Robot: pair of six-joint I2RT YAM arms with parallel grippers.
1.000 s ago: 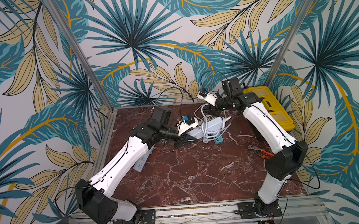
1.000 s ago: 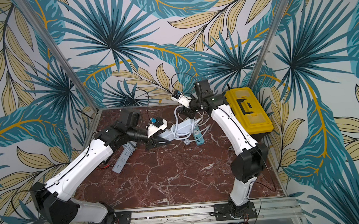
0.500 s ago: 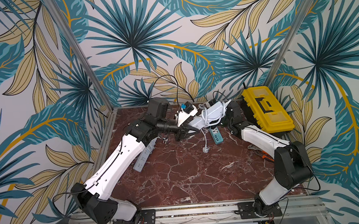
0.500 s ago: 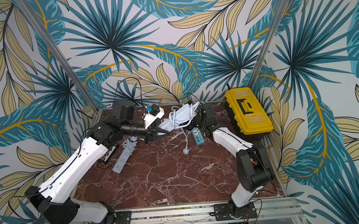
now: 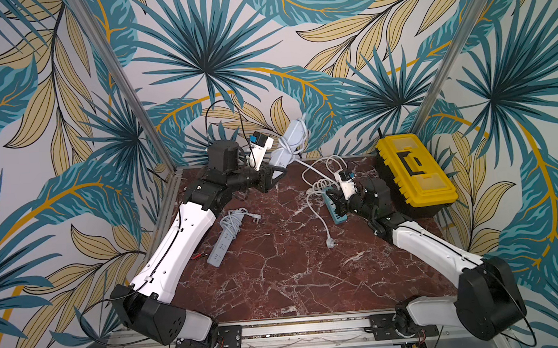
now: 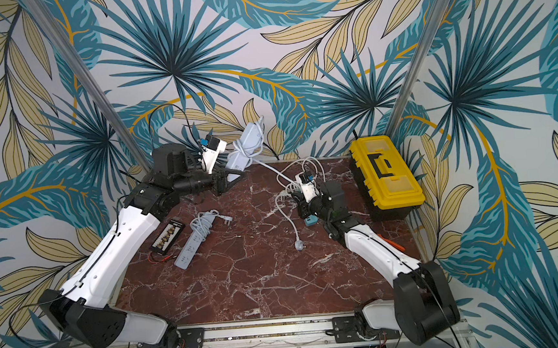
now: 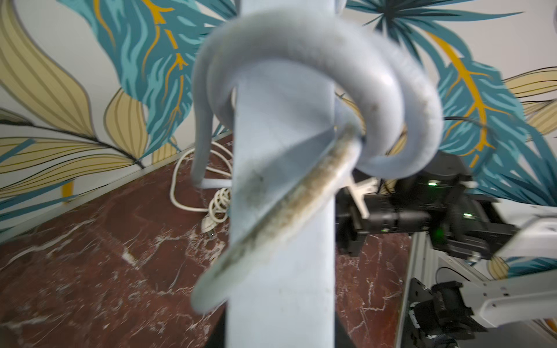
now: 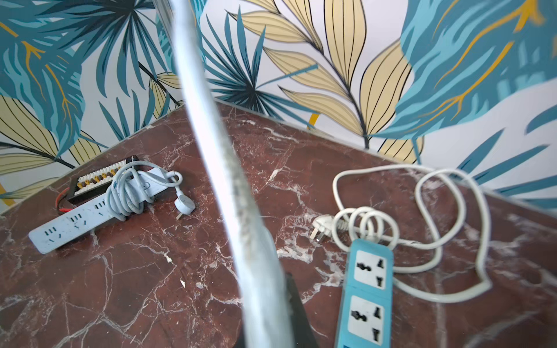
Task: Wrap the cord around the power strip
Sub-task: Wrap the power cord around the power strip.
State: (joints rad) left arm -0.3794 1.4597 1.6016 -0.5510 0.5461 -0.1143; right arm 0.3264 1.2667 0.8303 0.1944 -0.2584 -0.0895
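The plug end still trails unwrapped, so my right gripper should next lift the cord (image 8: pixel 217 135) well above the table, moving only slightly outward, and then release it.
My left gripper (image 5: pixel 275 170) is shut on the lower end of the pale grey power strip (image 5: pixel 289 140), which it holds raised and tilted up against the back wall. The cord (image 7: pixel 304 60) loops loosely around the strip's upper half. From there it runs down to my right gripper (image 5: pixel 335 201), which is low over the table and shut on the cord (image 8: pixel 217 135). Beyond the jaws the cord trails to its plug (image 5: pixel 329 243) lying on the marble. In the left wrist view the strip (image 7: pixel 283 226) hides the fingers.
A blue power strip (image 8: pixel 367 289) with a loose white cord (image 8: pixel 428 211) lies right beside the right gripper. A second grey strip (image 6: pixel 192 246), wrapped in its own cord, lies at the left next to a black terminal board (image 6: pixel 167 236). A yellow toolbox (image 5: pixel 412 172) stands at the right.
The left arm has lifted the strip up and back towards the wall. The right arm has come down from the back to the table on the right and shut on the cord.
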